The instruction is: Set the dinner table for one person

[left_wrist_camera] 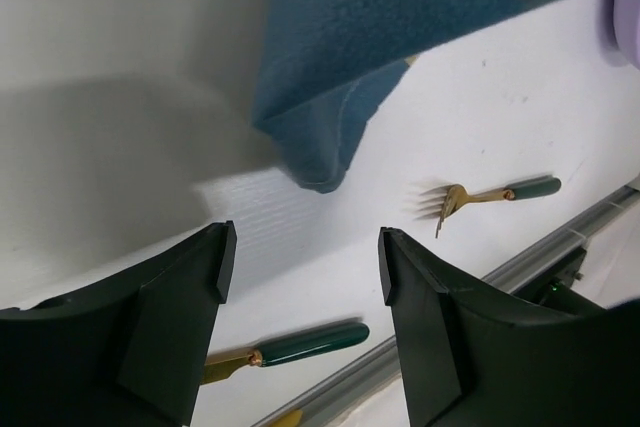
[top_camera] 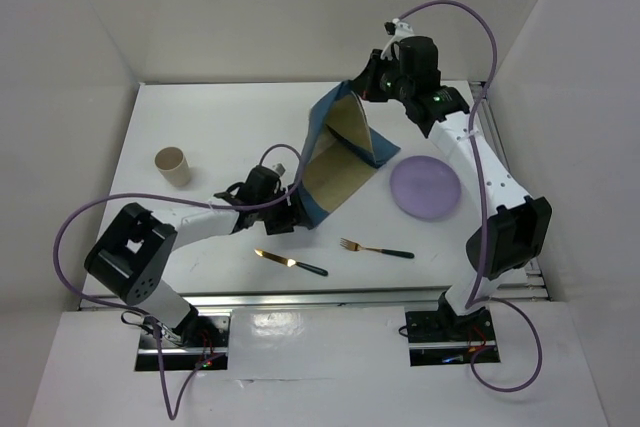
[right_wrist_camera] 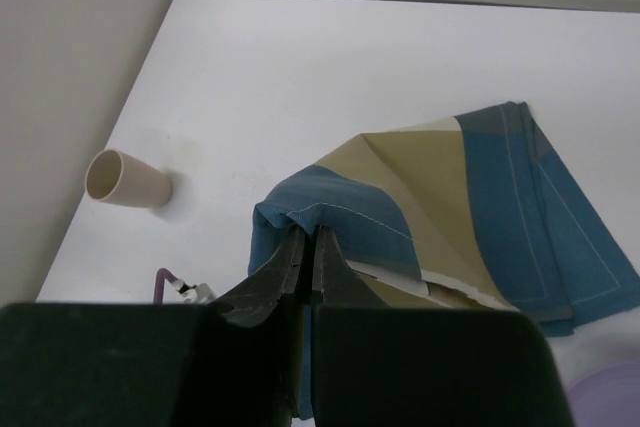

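Observation:
The placemat's blue near corner hangs beyond the gripper's open fingers. My left gripper moves to the right in the top view onto that corner next and closes.
The blue-and-tan placemat is lifted into a tent over the white dinner table. My right gripper is shut on its top corner, and the pinch shows in the right wrist view, where the cloth drapes down. My left gripper is low by the cloth's near corner. In the left wrist view it is open and empty, and the blue corner hangs just beyond the jaws, not between them.
A purple plate lies right of the cloth. A fork and a knife, both green-handled, lie near the silver front rail. A beige cup stands at the left. White walls enclose three sides.

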